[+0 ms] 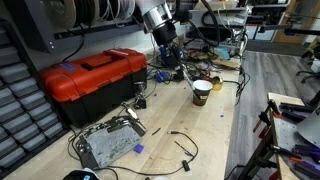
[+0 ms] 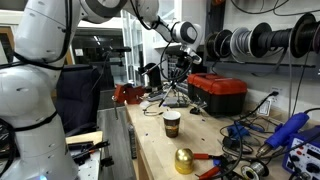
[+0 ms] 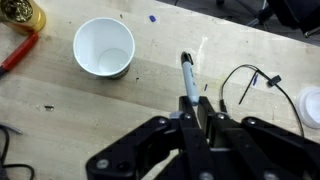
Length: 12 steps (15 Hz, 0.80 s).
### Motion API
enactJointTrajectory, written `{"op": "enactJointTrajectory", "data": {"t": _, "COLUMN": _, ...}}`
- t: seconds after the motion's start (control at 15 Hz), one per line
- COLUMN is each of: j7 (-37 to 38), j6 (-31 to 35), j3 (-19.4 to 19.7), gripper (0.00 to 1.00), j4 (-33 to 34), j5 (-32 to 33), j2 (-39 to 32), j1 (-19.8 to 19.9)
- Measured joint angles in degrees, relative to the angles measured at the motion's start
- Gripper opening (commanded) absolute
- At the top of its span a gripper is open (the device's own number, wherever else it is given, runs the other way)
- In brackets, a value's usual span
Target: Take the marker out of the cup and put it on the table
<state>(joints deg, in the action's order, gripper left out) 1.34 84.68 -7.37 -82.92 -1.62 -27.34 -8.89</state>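
Note:
I will next lower my gripper to the bare tabletop between the cup [image 1: 202, 92] and the black cable, releasing the marker clear of both.
In the wrist view my gripper [image 3: 190, 100] is shut on the marker [image 3: 187, 72], a slim grey-blue stick whose tip points out over the table [image 3: 60, 115]. The cup [image 3: 103, 47] stands to its upper left; seen from above, its white inside is empty. In both exterior views the gripper [image 1: 166, 48] [image 2: 178, 56] hangs well above the pale wood table [image 1: 205, 135] [image 2: 158, 150], behind and above the cup [image 1: 202, 92] [image 2: 172, 123]. The marker can be made out in those views, slanting down from the gripper.
A red-and-black toolbox [image 1: 95, 75] [image 2: 218, 92] stands beside the arm. A grey tool [image 1: 108, 142] and black cables [image 1: 180, 140] [image 3: 250, 82] lie on the table. A gold ball [image 2: 184, 160] [image 3: 22, 14] and a red-handled tool [image 3: 15, 55] lie near the cup.

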Motion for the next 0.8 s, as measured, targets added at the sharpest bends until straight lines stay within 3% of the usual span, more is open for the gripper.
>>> {"op": "enactJointTrajectory", "data": {"t": 0.8, "j7": 0.00, "j6": 0.49, "j3": -0.08, "gripper": 0.00, "j4": 0.88, "j5": -0.15, "j2": -8.22, "j1": -2.16}}
